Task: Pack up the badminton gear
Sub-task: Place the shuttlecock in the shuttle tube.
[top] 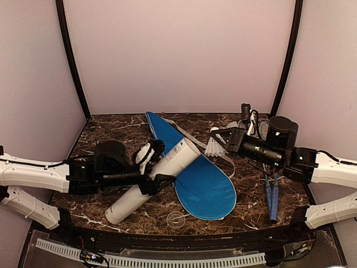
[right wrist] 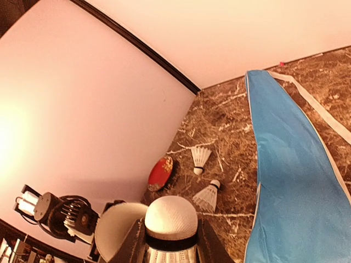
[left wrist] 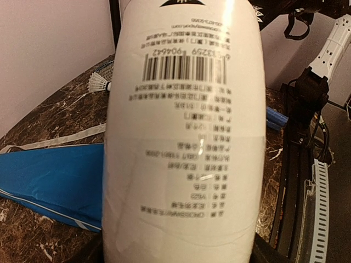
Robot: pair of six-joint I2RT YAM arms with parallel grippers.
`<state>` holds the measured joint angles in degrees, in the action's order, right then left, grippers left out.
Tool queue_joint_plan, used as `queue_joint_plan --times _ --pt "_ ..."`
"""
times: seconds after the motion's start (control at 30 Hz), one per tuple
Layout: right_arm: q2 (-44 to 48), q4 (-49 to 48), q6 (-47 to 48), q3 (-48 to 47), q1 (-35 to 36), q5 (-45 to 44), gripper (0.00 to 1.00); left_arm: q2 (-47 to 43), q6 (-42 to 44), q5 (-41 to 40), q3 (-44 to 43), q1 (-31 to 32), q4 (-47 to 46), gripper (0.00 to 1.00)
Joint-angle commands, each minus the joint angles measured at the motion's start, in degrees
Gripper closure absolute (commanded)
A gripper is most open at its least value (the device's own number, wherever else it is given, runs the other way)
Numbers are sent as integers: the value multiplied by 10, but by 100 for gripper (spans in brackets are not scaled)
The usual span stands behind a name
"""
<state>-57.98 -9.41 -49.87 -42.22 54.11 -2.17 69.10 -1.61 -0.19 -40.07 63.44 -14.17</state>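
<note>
My right gripper brings the shuttlecock to the left in the top view next, over the tube's raised opening, since the shuttlecock still hangs beside it.
My left gripper (top: 156, 166) is shut on the long white tube (top: 128, 204), holding it slanted with its open end up toward the right. The tube fills the left wrist view (left wrist: 184, 137). My right gripper (right wrist: 171, 241) is shut on a white shuttlecock (right wrist: 170, 222), cork end forward, close to the tube's open mouth (right wrist: 116, 230); it also shows in the top view (top: 218, 139). The blue racket cover (top: 203, 181) lies flat under the tube. Two rackets with blue handles (top: 271, 195) lie at the right. Two loose shuttlecocks (right wrist: 201, 158) (right wrist: 208, 196) lie on the table.
A small red oval patterned object (right wrist: 160, 172) lies by the left wall. A clear round lid (top: 175, 219) sits near the front edge. The cover's white strap (top: 192, 139) trails toward the back. Another shuttlecock (left wrist: 98, 82) lies by a racket head.
</note>
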Motion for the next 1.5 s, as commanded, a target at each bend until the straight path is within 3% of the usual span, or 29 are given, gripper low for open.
queue_joint_plan --times 0.0,0.37,0.97,1.47 --pt "10 -91 12 -10 -3 -12 78 12 -35 -8 -9 9 -62 31" --pt "-18 -171 7 -19 0 13 78 15 -30 15 -7 11 -69 31" --pt "-116 -191 40 -78 31 78 77 11 -43 9 -2 11 -102 31" --pt "-131 -194 60 -78 53 45 73 19 -53 18 3 12 -140 31"
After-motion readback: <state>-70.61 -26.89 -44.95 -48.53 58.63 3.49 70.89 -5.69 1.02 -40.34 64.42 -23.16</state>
